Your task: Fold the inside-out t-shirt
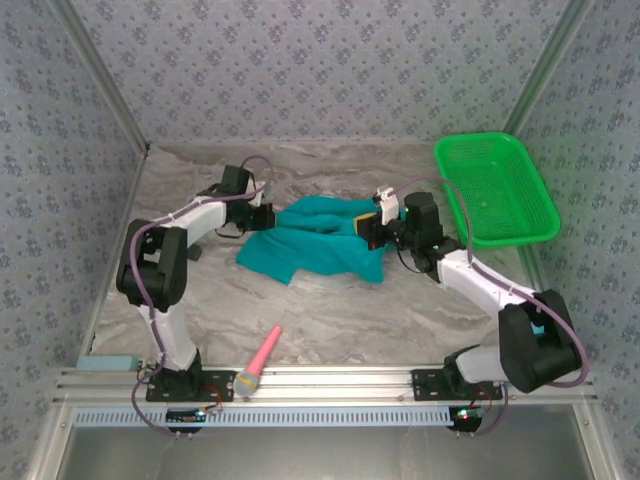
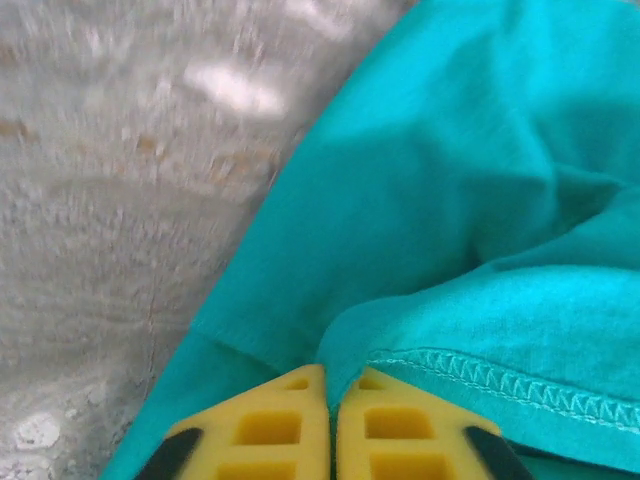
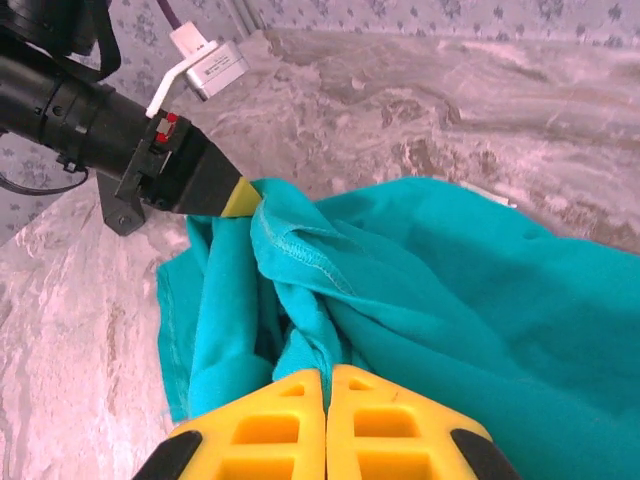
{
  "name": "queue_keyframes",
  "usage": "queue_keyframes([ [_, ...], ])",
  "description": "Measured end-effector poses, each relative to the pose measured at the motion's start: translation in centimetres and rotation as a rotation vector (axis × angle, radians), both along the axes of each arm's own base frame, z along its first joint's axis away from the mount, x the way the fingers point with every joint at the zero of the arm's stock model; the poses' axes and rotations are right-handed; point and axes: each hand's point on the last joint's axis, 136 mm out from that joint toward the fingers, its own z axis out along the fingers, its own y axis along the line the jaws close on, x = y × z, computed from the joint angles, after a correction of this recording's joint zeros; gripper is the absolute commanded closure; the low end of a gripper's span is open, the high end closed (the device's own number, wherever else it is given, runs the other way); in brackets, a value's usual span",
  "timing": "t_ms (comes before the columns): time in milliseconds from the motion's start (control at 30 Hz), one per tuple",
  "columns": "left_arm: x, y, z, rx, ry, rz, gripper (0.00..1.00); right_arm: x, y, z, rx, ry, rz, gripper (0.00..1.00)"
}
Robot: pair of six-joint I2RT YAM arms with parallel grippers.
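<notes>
The t-shirt (image 1: 315, 242) hangs bunched between my two grippers. My right gripper will move to the right, with the left gripper following, then down, and let go of the fold of the t-shirt over the tabletop.
The inside-out teal t-shirt (image 1: 315, 242) hangs bunched over the middle of the table, between my two grippers. At the t-shirt's left edge my left gripper (image 1: 265, 218) has its yellow fingers (image 2: 270, 425) closed, with a fold of the t-shirt (image 2: 450, 200) by a stitched hem pinched between them. My right gripper (image 1: 366, 228) is at the t-shirt's right edge. Its jaws are shut on a twisted ridge of the t-shirt (image 3: 480, 300). From the right wrist, the left gripper (image 3: 243, 197) shows across the cloth, its tip buried in a hemmed edge.
A green plastic basket (image 1: 495, 190) stands at the back right. A pink-handled tool (image 1: 258, 362) lies near the front rail by the left arm's base. Patterned walls close in the marble tabletop (image 1: 330, 320) on three sides.
</notes>
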Motion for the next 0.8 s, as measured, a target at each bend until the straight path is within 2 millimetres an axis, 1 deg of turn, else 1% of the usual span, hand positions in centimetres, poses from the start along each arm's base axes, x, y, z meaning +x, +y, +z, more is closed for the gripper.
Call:
queue_keyframes([
  [67, -0.4, 0.3, -0.7, -0.006, 0.028, 0.021, 0.68, 0.5, -0.6, -2.1, -0.003, 0.071, -0.02, 1.0],
  [167, -0.5, 0.2, -0.3, -0.024, 0.02, 0.014, 0.62, 0.7, -1.6, -5.5, -0.023, 0.177, -0.055, 1.0],
  [233, -0.9, 0.1, 0.8, -0.019, -0.01, -0.011, 0.58, 0.4, -2.3, -7.2, -0.034, 0.238, -0.077, 1.0],
  [267, -1.3, -0.2, 1.4, -0.015, -0.027, -0.032, 0.54, 0.2, -2.5, -7.7, -0.031, 0.262, -0.085, 1.0],
  [300, -1.7, -0.7, 2.4, -0.008, -0.055, -0.063, 0.51, 0.1, -2.8, -8.1, -0.023, 0.283, -0.095, 1.0],
  [333, -2.2, -1.6, 3.4, 0.002, -0.089, -0.104, 0.5, 0.0, -3.3, -8.5, -0.007, 0.309, -0.107, 1.0],
  [367, -2.7, -2.9, 4.4, 0.013, -0.128, -0.157, 0.5, 0.0, -3.7, -8.8, 0.006, 0.327, -0.115, 1.0],
  [400, -3.5, -4.9, 5.4, 0.026, -0.164, -0.238, 0.5, 0.0, -4.1, -9.2, 0.021, 0.351, -0.127, 1.0],
  [467, -5.1, -10.1, 7.2, 0.035, -0.241, -0.408, 0.5, -0.1, -4.8, -10.0, 0.038, 0.396, -0.152, 1.0],
  [533, -6.7, -15.7, 8.4, 0.026, -0.315, -0.572, 0.5, -0.5, -5.2, -10.7, 0.046, 0.431, -0.17, 1.0],
  [600, -7.4, -18.4, 8.1, 0.037, -0.354, -0.662, 0.49, -0.9, -5.3, -11.1, 0.048, 0.451, -0.177, 1.0],
  [633, -7.2, -19.0, 7.3, 0.054, -0.36, -0.695, 0.49, -1.3, -5.3, -11.3, 0.048, 0.458, -0.179, 1.0],
  [700, -6.4, -19.1, 5.5, 0.093, -0.354, -0.74, 0.48, -2.0, -5.7, -11.5, 0.05, 0.467, -0.19, 1.0],
  [800, -5.4, -18.4, 1.9, 0.151, -0.322, -0.806, 0.47, -2.4, -6.6, -11.4, 0.058, 0.473, -0.214, 1.0],
])
